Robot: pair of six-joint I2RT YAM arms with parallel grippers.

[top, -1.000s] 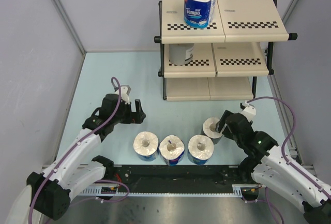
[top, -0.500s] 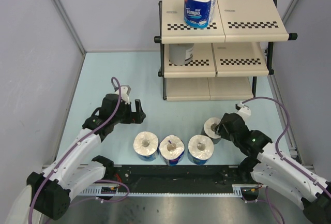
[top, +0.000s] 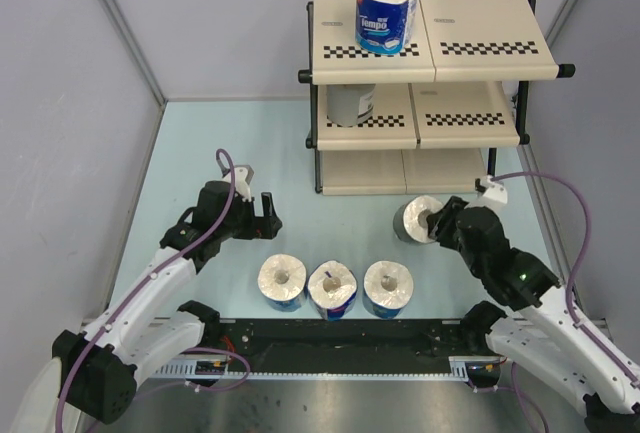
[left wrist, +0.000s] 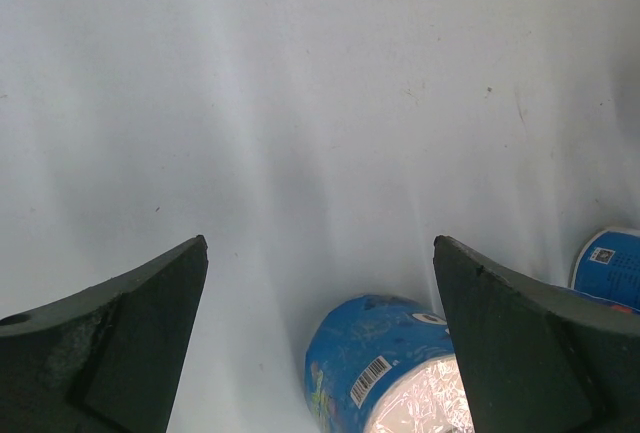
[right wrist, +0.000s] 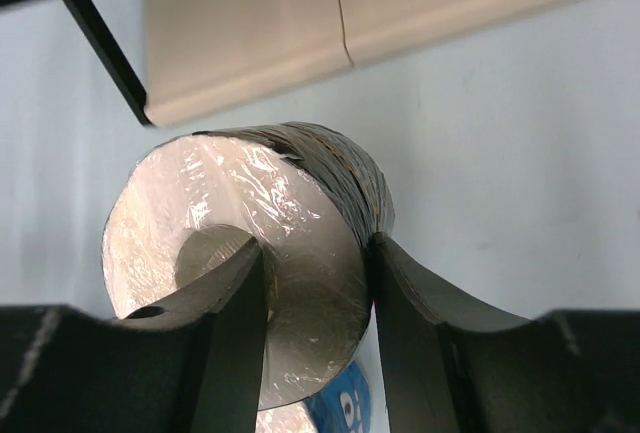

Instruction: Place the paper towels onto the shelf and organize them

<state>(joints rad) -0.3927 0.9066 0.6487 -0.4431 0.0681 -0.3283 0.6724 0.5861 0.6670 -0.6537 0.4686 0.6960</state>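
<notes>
Next, my right gripper lifts the dark-wrapped roll outward onto the other panel beside the grey roll on the shelf's middle level, since that panel is empty.
My right gripper (top: 437,221) is shut on a dark-wrapped paper towel roll (top: 413,220), one finger inside the core and one on the outer wall (right wrist: 240,243). The roll hangs tilted above the table, just in front of the shelf's (top: 480,48) bottom tier (right wrist: 300,23). Three blue-wrapped rolls (top: 282,281) (top: 332,288) (top: 388,286) stand in a row near the front edge. Another blue roll (top: 386,11) stands on the top tier and a grey roll (top: 350,103) on the middle tier. Above the table, left of the row, my left gripper (top: 255,215) hangs open and empty over a bare stretch.
Grey walls close in the table on the left, back and right. The shelf's black frame leg (right wrist: 100,38) stands close to the held roll. A black rail (top: 340,338) runs along the near edge between the arm bases.
My right gripper closed on the dark-wrapped roll, lifted it off the table and carried it up and back toward the shelf. The left arm has not moved.
</notes>
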